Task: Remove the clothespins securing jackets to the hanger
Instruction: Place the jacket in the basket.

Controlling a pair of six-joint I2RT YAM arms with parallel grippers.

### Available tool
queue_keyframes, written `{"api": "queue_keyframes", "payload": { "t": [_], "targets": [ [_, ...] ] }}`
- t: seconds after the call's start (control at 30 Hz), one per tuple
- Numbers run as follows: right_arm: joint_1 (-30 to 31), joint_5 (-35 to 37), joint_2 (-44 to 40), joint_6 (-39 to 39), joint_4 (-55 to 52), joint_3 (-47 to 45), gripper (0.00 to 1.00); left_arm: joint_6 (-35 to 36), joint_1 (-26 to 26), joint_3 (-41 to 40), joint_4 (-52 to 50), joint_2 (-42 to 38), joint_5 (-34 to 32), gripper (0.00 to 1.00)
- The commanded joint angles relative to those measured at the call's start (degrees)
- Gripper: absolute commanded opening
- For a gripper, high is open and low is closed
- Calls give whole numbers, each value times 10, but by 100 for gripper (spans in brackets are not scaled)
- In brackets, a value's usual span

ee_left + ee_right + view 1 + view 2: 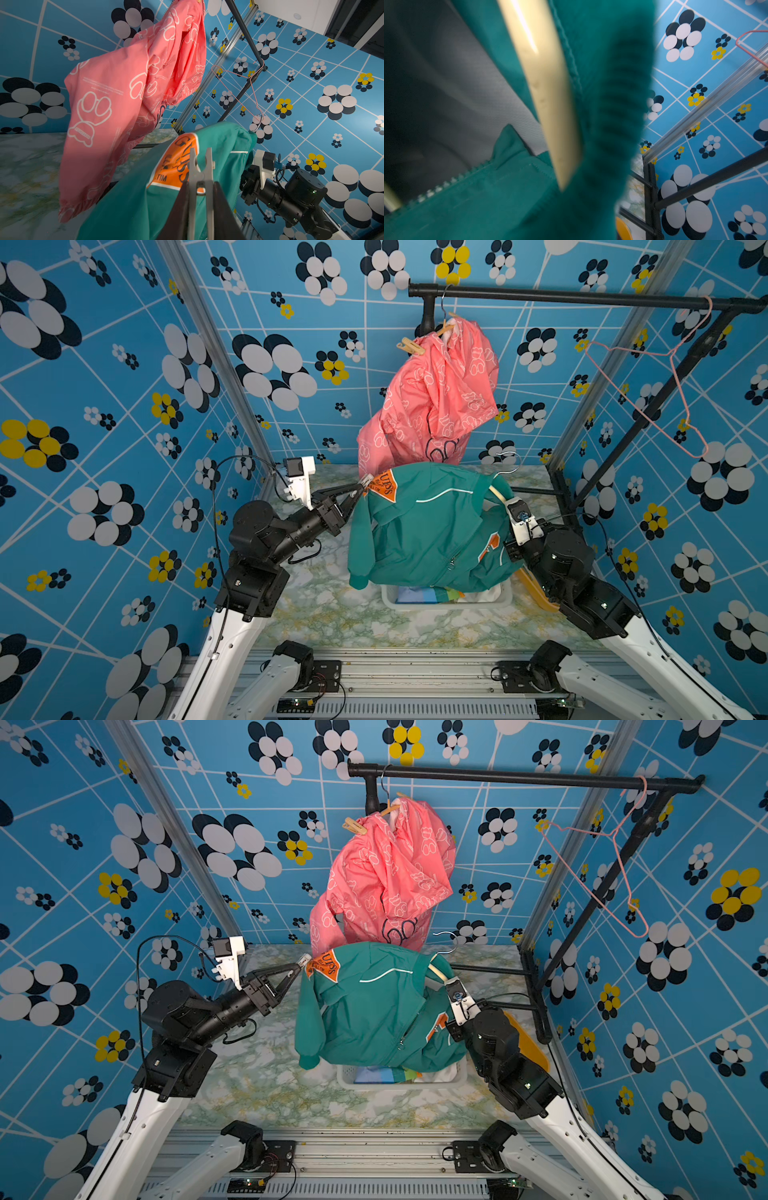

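I should next lower my right gripper toward the white basket and let go of the hanger, because the teal jacket is still hanging in the air above the basket.
The teal green jacket hangs in the air over the basket on a cream hanger. My left gripper is shut on a whitish-grey clothespin at the jacket's shoulder, by its orange patch. I cannot tell whether the pin still bites the fabric. My right arm reaches into the collar; its fingers are buried in teal fabric, shut on the hanger. The pink jacket hangs on the rail, with tan clothespins on its hanger.
A black rail spans the back, with an empty pink wire hanger at its right end. A white basket of clothes sits under the teal jacket. A yellow-orange object lies by the right arm. The rack's black base runs along the right.
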Motion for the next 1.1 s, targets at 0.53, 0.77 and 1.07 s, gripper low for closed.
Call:
{"api": "queue_keyframes", "payload": {
  "t": [0.53,0.77,1.07],
  "targets": [
    [-7,16,257,109,-20,20,0,-24,-1,15,85,53,39,0],
    [-9,-24,188,137,-42,25,39,-27,-20,31,96,130,108,0],
    [-8,-218,18,118,-31,61,57,-19,-57,50,111,214,224,0]
  ]
}}
